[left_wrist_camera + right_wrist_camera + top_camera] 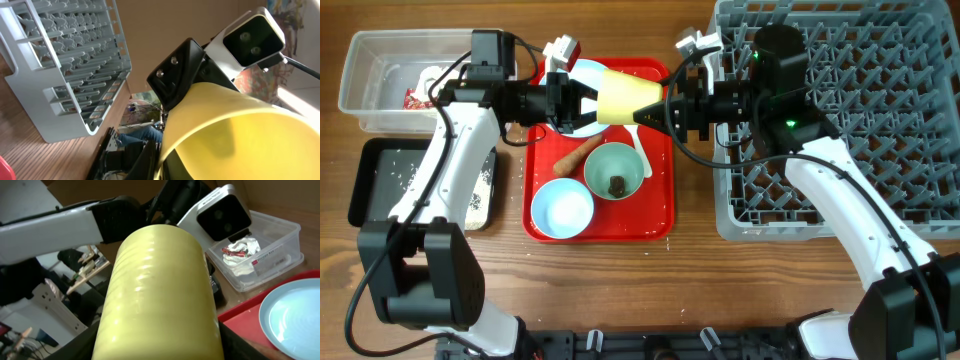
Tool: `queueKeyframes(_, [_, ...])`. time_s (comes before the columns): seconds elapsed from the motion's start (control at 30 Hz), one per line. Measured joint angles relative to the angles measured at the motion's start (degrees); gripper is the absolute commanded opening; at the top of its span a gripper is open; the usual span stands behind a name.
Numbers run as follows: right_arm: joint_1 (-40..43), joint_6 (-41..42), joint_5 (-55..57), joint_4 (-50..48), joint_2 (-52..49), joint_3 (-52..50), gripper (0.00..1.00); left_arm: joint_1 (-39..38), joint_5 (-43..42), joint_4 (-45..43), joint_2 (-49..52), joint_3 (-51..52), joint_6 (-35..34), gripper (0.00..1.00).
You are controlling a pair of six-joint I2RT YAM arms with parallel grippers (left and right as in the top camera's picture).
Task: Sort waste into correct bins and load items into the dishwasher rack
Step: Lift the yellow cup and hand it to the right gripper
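My right gripper will next swing the cup [625,97] to the right in the overhead view, tip downward and let go of it in the rack's near tray-side corner [753,206], which is empty.
The yellow cup [625,97] lies on its side in the air above the red tray [660,205], held between both arms. My left gripper [588,103] pinches its open rim; in the left wrist view the rim wall [240,135] passes between the fingers [162,162]. My right gripper [665,105] is shut on the narrow end, with a dark finger on each side of the cup [160,290] in the right wrist view. The grey dishwasher rack [880,120] stands at the right. The pale blue plate [582,72] lies partly hidden under the cup.
On the red tray are a teal bowl [615,172] holding a brown lump [617,184], a light blue bowl [561,208], an orange carrot piece [578,153] and a white spoon [638,140]. The clear tub [370,70] holds crumpled paper [425,85]. The black tray [370,180] carries rice grains.
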State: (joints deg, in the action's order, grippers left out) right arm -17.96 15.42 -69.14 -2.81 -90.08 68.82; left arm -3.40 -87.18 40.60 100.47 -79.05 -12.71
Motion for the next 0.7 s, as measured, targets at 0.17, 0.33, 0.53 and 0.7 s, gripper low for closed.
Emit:
queueKeyframes(0.17, [0.0,0.0,0.0,-0.7,0.0,0.0,0.34,0.0,0.0,0.0,0.0,0.0,0.0,0.14])
queueKeyframes(0.33, [-0.5,0.0,-0.3,-3.1,0.0,0.0,0.27,0.0,0.7,0.1,0.0,0.0,-0.5,0.38])
queueKeyframes(0.53, [2.0,0.0,-0.7,-3.7,0.0,0.0,0.27,0.0,1.6,0.1,0.0,0.0,-0.5,0.4])
queueKeyframes(0.7, [5.1,0.7,-0.1,-3.5,0.0,0.0,0.31,0.0,1.8,0.0,0.0,0.0,-0.5,0.38])
